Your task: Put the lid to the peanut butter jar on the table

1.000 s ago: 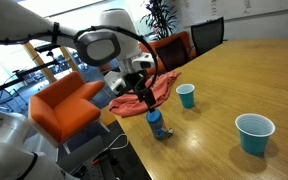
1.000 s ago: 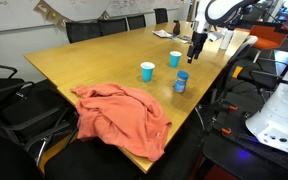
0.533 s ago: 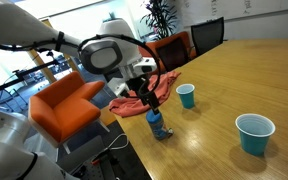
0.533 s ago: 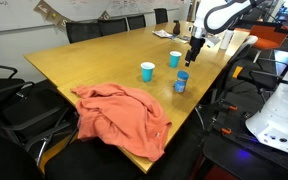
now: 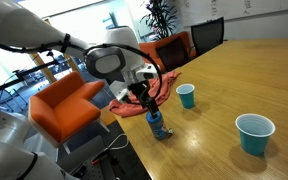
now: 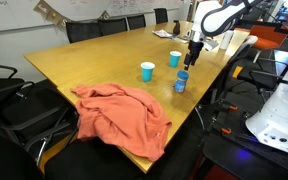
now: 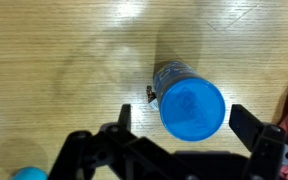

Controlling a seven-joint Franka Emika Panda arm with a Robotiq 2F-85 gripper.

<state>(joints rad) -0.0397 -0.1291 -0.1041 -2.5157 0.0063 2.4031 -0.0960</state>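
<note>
My two fingers are still above the lid's rim, not yet on opposite sides of it. My open gripper will next lower over the round blue lid [image 6: 182, 75] [image 7: 192, 109] just below it.
The peanut butter jar [image 5: 157, 125] stands upright near the edge of the wooden table [image 5: 234, 80], with its blue lid [image 7: 192, 108] on top. It also shows in an exterior view [image 6: 181, 82]. My gripper [image 7: 182, 122] hangs just above the jar, open, with one finger on each side of the lid in the wrist view and not touching it. In both exterior views the gripper [image 5: 144, 103] [image 6: 193, 57] sits slightly above the jar.
Two teal-blue cups [image 5: 186, 95] [image 5: 254, 133] stand on the table; they also show in an exterior view [image 6: 147, 71] [image 6: 174, 59]. A salmon cloth [image 6: 124, 110] lies over the table's end. An orange chair [image 5: 69, 105] stands beside the table edge.
The arm has shifted slightly while the gripper stays over the jar. The jar and cups have not moved.
</note>
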